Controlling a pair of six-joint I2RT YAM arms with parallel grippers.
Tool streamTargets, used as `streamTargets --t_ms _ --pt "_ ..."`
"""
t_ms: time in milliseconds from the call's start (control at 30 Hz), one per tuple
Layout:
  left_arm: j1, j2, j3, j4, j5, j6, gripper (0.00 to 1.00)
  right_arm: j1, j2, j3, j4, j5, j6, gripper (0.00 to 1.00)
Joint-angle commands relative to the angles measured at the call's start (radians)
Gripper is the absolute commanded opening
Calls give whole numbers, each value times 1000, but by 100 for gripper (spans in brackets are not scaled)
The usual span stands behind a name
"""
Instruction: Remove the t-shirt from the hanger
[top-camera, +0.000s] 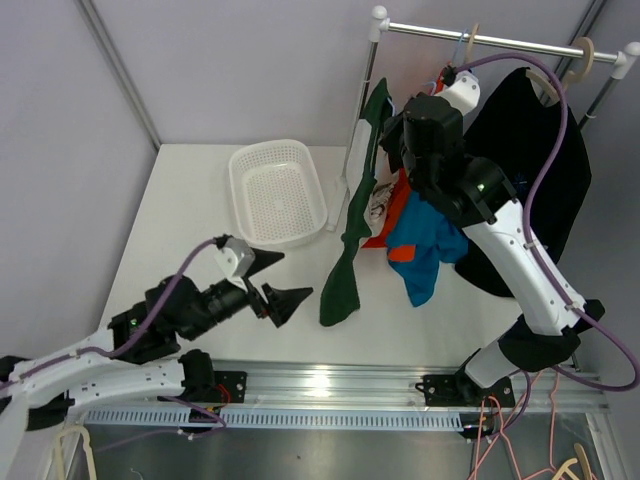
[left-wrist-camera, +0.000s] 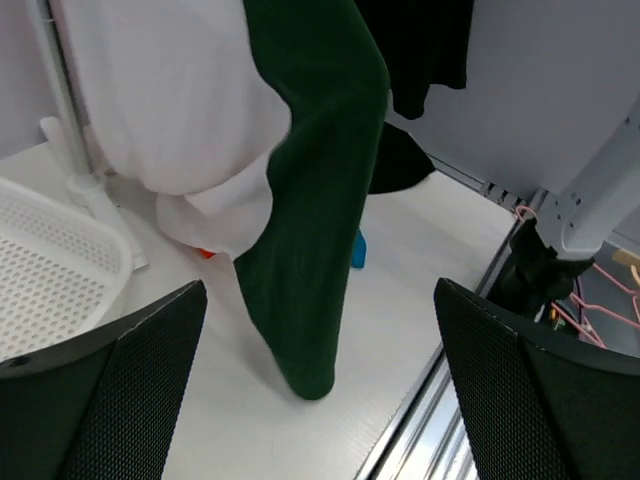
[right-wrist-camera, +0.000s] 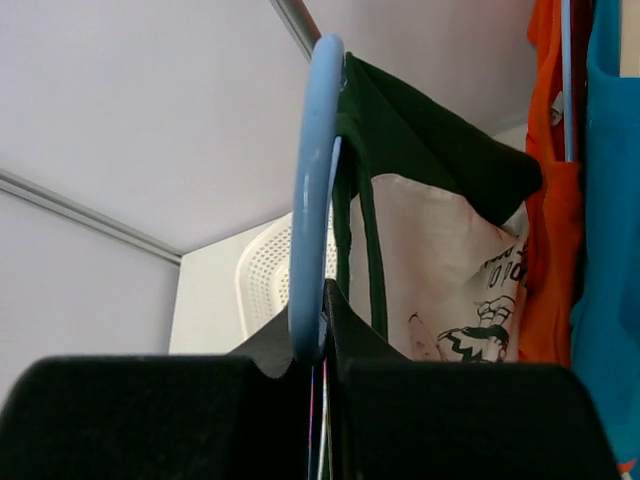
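I need to move my left gripper to the right in the top view and close it on the t-shirt's green lower end (top-camera: 343, 284) (left-wrist-camera: 300, 310), because that end hangs free beyond my open fingers.
A dark green t-shirt (top-camera: 345, 270) hangs from a light blue hanger (right-wrist-camera: 312, 180), and its lower end hangs free above the white table (top-camera: 200, 230). My right gripper (right-wrist-camera: 325, 310) is shut on the hanger's blue bar, up by the clothes rack (top-camera: 500, 40). The green t-shirt (right-wrist-camera: 420, 140) drapes over the hanger just beyond the fingers. My left gripper (top-camera: 283, 282) is open and empty, well above the table, left of the shirt's hanging end (left-wrist-camera: 310, 200). In the left wrist view the shirt's tip hangs above the table between the spread fingers (left-wrist-camera: 120, 380) but farther off.
A white mesh basket (top-camera: 240, 200) stands on the table at back left. A blue and orange garment (top-camera: 425, 250) and a black garment (top-camera: 530, 150) hang on the rack. Spare hangers (top-camera: 570, 465) lie below the front rail.
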Motion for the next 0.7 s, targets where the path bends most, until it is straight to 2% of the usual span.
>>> streamTargets --t_ms 0,33,100,300,367,533,633,667 --pt "-143 0 -134 282 -200 103 100 10 -73 6 51 6 110 0" --pt "-167 0 -181 283 -230 126 100 11 -76 9 40 0 122 0" --pt "-226 44 -225 421 -306 195 99 16 -89 12 20 -20 136 0" --pt "-247 230 -295 780 -381 322 100 42 -113 8 -1 -55 172 0" --pt "-247 294 -289 887 -399 376 99 51 -116 6 -4 -65 173 0" --pt "-240 415 -188 1005 -485 491 99 59 -122 -3 -11 -80 173 0" --pt "-237 463 -162 1031 -519 543 36 59 -121 3 -24 -82 169 0" --pt "-237 463 -151 1035 -524 543 1 59 -115 12 -49 -79 172 0"
